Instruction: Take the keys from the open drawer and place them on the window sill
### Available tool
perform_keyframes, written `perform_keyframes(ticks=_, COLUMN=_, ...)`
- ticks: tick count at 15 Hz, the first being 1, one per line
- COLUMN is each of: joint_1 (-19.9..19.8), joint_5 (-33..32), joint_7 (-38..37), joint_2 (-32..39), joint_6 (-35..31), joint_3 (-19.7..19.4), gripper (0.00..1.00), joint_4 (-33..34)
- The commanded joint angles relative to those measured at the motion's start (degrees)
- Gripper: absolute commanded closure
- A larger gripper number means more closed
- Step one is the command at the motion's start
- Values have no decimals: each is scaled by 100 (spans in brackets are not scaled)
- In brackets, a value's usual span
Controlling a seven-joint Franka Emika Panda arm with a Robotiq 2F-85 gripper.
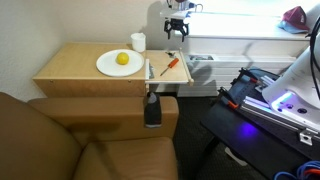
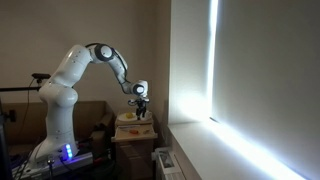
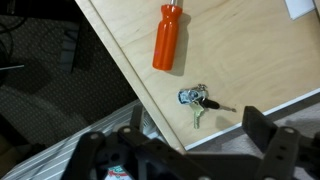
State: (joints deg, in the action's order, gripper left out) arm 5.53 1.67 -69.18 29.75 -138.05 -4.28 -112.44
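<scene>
The open gripper moves down onto the small dark keys next, since they lie flat below it on the drawer's wood and its fingers stand on either side.
The keys (image 3: 196,98) are a small dark metallic bunch lying flat on the light wood of the open drawer (image 3: 235,50), just below the orange-handled screwdriver (image 3: 166,38). My gripper (image 3: 195,125) hangs above the keys, open and empty, with one finger on each side of them. In an exterior view the gripper (image 1: 176,28) is above the narrow drawer section (image 1: 178,72), which lies beside a thin metal strip. The keys are small there, just behind the screwdriver. The white window sill (image 1: 240,45) runs behind the drawer and also shows in the exterior view along the window (image 2: 215,150).
A white plate (image 1: 108,68) with a lemon (image 1: 122,59) and a white cup (image 1: 138,42) stand on the wide tabletop. A black object (image 1: 152,108) hangs over the sofa's armrest. A brown sofa (image 1: 60,140) is in front, and a red item (image 1: 296,16) lies on the sill.
</scene>
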Motion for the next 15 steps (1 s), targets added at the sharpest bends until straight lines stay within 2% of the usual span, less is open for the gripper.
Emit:
perform_keyframes(ticks=1, joint_1=164, joint_5=-29, joint_7=-389, joint_2=503, joint_6=-102, joint_3=-183, gripper=0, joint_4=341)
perform_keyframes(ticks=9, joint_1=8, joint_5=443, joint_7=-699, joint_2=1743, joint_6=74, joint_3=-116, gripper=0, joint_4=1482)
perform_keyframes(ticks=15, joint_1=-144, joint_5=659, joint_7=-774, joint_2=2357, joint_6=338, joint_3=-129, gripper=0, joint_4=2120)
